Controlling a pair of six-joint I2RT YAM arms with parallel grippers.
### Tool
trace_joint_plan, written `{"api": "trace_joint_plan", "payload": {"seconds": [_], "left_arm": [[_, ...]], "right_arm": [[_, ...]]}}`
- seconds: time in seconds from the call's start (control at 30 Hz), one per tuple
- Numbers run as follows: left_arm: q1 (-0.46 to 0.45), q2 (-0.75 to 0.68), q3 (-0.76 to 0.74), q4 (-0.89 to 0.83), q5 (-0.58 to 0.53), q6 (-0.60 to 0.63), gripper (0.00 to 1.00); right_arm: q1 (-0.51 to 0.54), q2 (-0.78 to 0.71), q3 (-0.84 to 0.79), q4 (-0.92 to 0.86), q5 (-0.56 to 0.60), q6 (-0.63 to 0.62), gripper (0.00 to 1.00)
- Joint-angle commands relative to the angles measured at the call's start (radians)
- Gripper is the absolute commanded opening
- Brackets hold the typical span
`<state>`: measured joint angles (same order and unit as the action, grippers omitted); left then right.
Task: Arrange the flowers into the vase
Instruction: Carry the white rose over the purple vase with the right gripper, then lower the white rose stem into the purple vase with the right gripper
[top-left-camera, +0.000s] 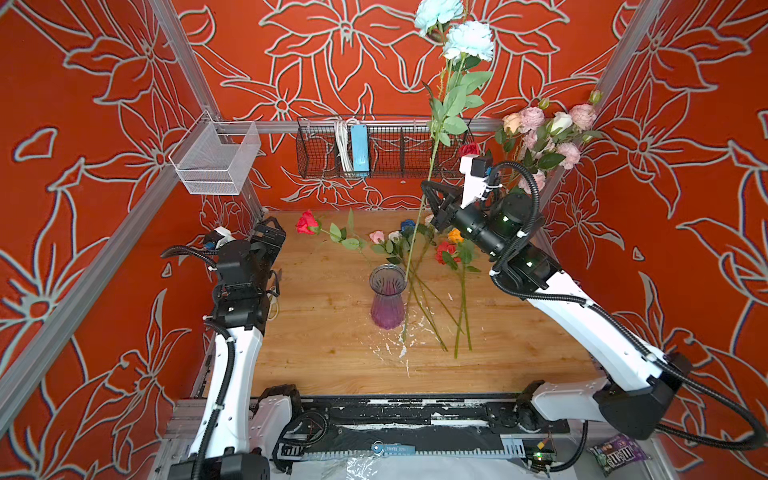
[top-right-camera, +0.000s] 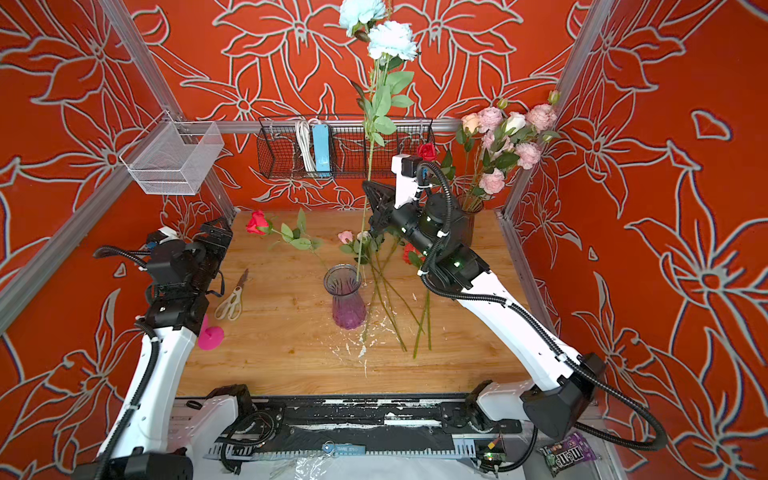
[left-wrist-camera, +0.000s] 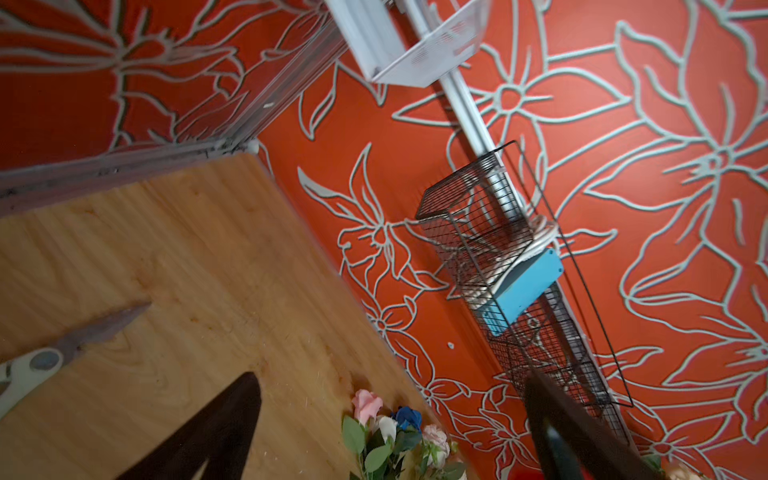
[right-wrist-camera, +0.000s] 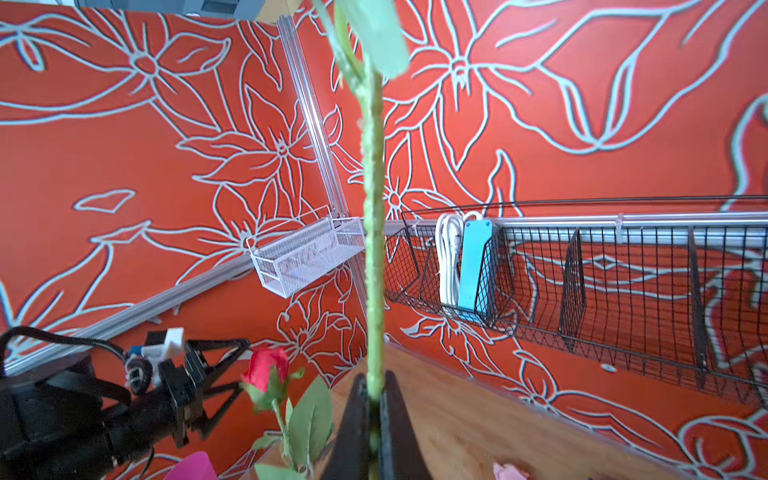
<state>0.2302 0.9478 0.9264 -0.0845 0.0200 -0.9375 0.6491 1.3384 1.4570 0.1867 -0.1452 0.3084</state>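
Observation:
The green stem's lower end only reaches the vase's rim, so the right gripper will next move down toward the purple-tinted vase's opening (top-left-camera: 387, 278) and let go of the stem there.
My right gripper (top-left-camera: 432, 203) (right-wrist-camera: 375, 382) is shut on the green stem of a tall pale-blue flower (top-left-camera: 467, 39) (top-right-camera: 390, 39), holding it upright. The stem's lower end reaches the right rim of the purple-tinted glass vase (top-left-camera: 387, 301) (top-right-camera: 348, 301); I cannot tell whether it is inside. More flowers lie on the table behind the vase: a red rose (top-left-camera: 306, 222), a pink, white and blue bunch (top-left-camera: 395, 239) (left-wrist-camera: 390, 424), and orange and red blooms (top-left-camera: 451, 245). My left gripper (top-left-camera: 270, 232) (left-wrist-camera: 390, 374) stands open and empty at the table's left edge.
A second vase (top-right-camera: 469, 216) of pink peonies (top-left-camera: 540, 133) stands at the back right behind my right arm. Scissors (top-right-camera: 232, 299) and a pink object (top-right-camera: 210, 336) lie by my left arm. A black wire basket (top-left-camera: 382, 149) and a white mesh basket (top-left-camera: 216, 158) hang on the walls.

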Motion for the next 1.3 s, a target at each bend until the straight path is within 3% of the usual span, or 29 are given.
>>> {"api": "trace_joint_plan", "payload": {"seconds": [0.0, 0.27, 0.47, 0.73, 0.97, 1.27], "left_arm": [[0.036, 0.031, -0.029, 0.054, 0.115, -0.138, 0.98], [0.055, 0.067, -0.052, 0.086, 0.137, -0.164, 0.98], [0.068, 0.072, -0.038, 0.082, 0.167, -0.162, 0.96], [0.083, 0.077, -0.04, 0.094, 0.186, -0.162, 0.97], [0.083, 0.077, -0.03, 0.085, 0.187, -0.147, 0.97], [0.083, 0.074, -0.035, 0.092, 0.19, -0.152, 0.97]], "right_arm": [[0.019, 0.04, 0.019, 0.104, 0.01, -0.004, 0.0], [0.052, 0.155, -0.066, 0.241, 0.029, 0.0, 0.0], [0.129, 0.167, -0.236, 0.318, 0.036, -0.015, 0.0], [0.258, 0.135, -0.418, 0.433, 0.227, -0.099, 0.0], [0.27, 0.119, -0.474, 0.422, 0.287, -0.074, 0.06], [0.272, 0.101, -0.499, 0.36, 0.325, -0.047, 0.07]]}}
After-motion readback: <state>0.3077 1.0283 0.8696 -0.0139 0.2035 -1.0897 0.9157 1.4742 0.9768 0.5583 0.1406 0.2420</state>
